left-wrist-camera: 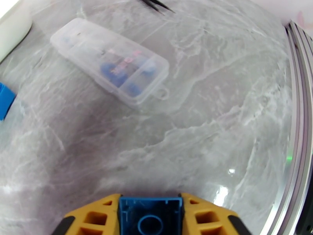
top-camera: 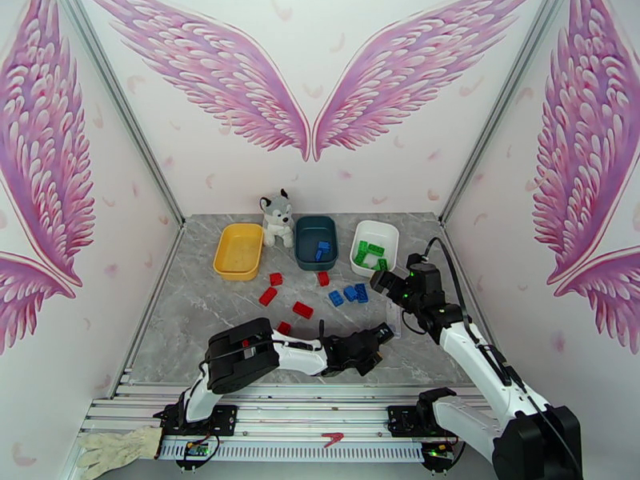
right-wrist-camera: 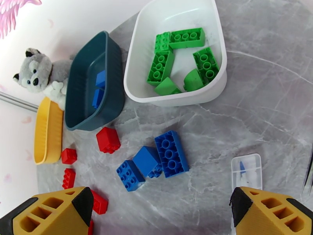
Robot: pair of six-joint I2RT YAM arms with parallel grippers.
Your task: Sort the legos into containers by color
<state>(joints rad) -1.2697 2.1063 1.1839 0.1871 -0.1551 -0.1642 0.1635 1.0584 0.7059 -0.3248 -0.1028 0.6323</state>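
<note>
The teal tray already has blue legos in it, so I need to raise my left gripper, move the blue lego outward over that tray and let go of it there.
My left gripper (top-camera: 385, 334) is shut on a blue lego (left-wrist-camera: 150, 216), low over the table's near right part. My right gripper (right-wrist-camera: 160, 212) stands open above three blue legos (right-wrist-camera: 156, 159) lying on the table. Several red legos (top-camera: 268, 295) are scattered in front of the trays. The yellow tray (top-camera: 238, 254) holds nothing. The teal tray (right-wrist-camera: 78, 94) has blue legos (right-wrist-camera: 99, 87) in it. Several green legos (right-wrist-camera: 180, 59) lie in the white tray (right-wrist-camera: 135, 55).
A husky plush (top-camera: 277, 218) sits between the yellow and teal trays. A clear plastic case (left-wrist-camera: 111, 61) lies on the table just beyond my left gripper. A white glove (top-camera: 116, 450) rests by the rails at the near left.
</note>
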